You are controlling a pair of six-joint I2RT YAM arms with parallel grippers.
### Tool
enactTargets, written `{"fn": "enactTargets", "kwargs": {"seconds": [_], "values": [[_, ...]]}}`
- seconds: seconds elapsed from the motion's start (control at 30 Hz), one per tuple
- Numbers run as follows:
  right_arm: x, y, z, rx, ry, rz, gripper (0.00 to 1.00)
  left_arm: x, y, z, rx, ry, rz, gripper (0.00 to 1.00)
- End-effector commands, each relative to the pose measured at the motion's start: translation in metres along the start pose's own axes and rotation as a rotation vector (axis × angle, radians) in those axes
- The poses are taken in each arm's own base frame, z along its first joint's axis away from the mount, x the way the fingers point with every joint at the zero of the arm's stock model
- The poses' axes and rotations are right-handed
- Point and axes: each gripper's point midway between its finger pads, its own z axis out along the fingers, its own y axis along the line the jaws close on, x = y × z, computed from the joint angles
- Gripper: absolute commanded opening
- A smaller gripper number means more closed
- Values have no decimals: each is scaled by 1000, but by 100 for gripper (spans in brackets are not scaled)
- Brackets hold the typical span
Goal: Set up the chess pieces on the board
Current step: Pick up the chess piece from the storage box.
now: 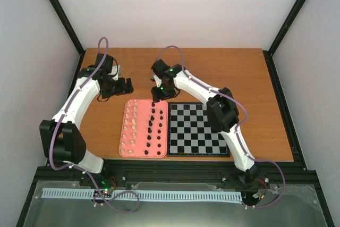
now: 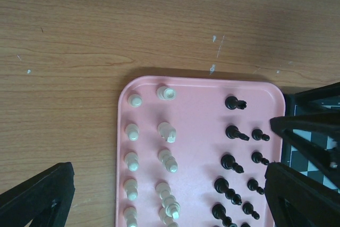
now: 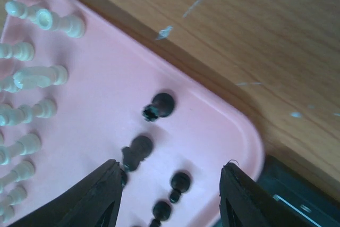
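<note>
My right gripper should next move over the black rook and down, and close around the rook's upper part, because the rook stands beyond the gripper's fingers at the far end of its column.
Black chess pieces [image 1: 154,127] stand in two columns on the right half of a pink tray [image 1: 141,153], with the cream-white set [image 1: 130,127] on its left half. The checkered board [image 1: 196,129] lies just right of the tray and carries no pieces. My right gripper [image 1: 158,96] hangs open over the tray's far right corner. In the right wrist view, the right gripper [image 3: 170,198] straddles a black pawn [image 3: 179,183], with a knight [image 3: 135,150] by its left finger and a rook [image 3: 159,104] beyond. My left gripper [image 1: 123,85] is open over bare table behind the tray, holding nothing.
The left wrist view looks down on the tray [image 2: 196,94]: white pieces [image 2: 167,131] to the left, black pieces [image 2: 234,131] to the right, and the right arm's dark fingers [image 2: 311,128] reaching in from the right edge. Bare wooden table [image 1: 234,73] surrounds tray and board.
</note>
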Motion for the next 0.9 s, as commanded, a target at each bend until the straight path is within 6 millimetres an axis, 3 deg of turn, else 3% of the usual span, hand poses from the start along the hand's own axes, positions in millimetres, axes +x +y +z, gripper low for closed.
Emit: {"fn": "enactTargets", "kwargs": {"seconds": [0.0,0.2,0.33,0.87], "values": [[-10,25,4,-95,-10,-8,52,-2,1,-4,-18,-20,4,100],[-10,36,22,-112,17,-34,51,1,2,-4,-22,-21,5,100],[-7,33,36,-89,40,-27,50,0,2,-5,-23,-24,6,100],[-2,23,54,-25,67,-4,41,1,3,-5,-24,-26,4,100]]}}
